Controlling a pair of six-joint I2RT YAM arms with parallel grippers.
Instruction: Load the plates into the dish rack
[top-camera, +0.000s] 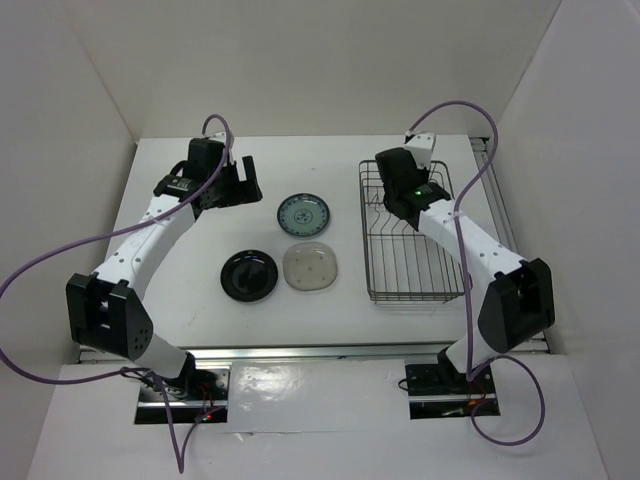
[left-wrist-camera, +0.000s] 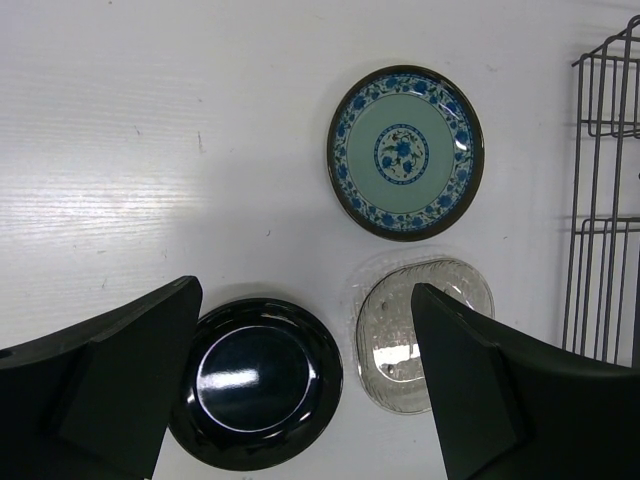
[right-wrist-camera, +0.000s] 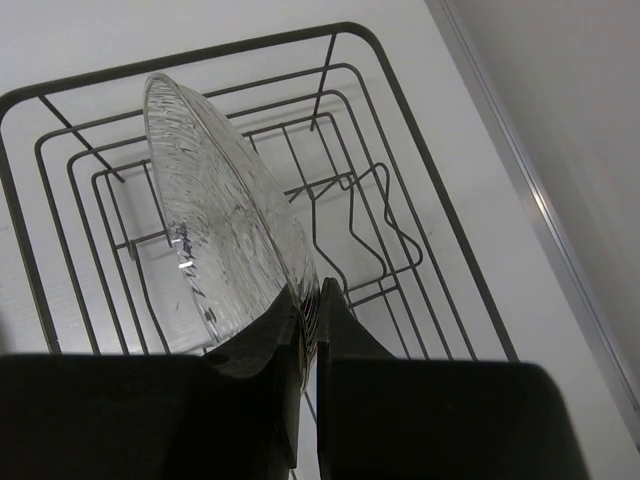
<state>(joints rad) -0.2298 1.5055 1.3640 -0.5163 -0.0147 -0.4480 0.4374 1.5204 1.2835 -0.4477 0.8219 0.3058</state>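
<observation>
The clear glass plate hangs above the rack's wires, so my right gripper lowers toward the rack side by the blue-patterned plate (right-wrist-camera: 150, 246) next and releases.
My right gripper (right-wrist-camera: 313, 290) is shut on the rim of the clear glass plate (right-wrist-camera: 225, 225) and holds it tilted on edge above the dish rack (right-wrist-camera: 424, 150). The dark wire rack (top-camera: 416, 299) stands at the right of the table, with the right gripper (top-camera: 400, 195) over its far end. On the table lie flat the blue-patterned plate (top-camera: 303, 213), the glossy black plate (top-camera: 249, 275) and the pale translucent plate (top-camera: 311, 266). My left gripper (top-camera: 240, 188) hangs open at the far left, empty. In its wrist view the left gripper (left-wrist-camera: 305, 290) frames the black plate (left-wrist-camera: 255, 382) and the pale plate (left-wrist-camera: 395, 335), below the blue plate (left-wrist-camera: 405, 152).
White walls close in the table on the left, back and right. A metal rail (top-camera: 492, 170) runs along the right edge beside the rack. Purple cables (top-camera: 470, 105) loop above both arms. The rack's side wires (left-wrist-camera: 610, 130) show at the right of the left wrist view.
</observation>
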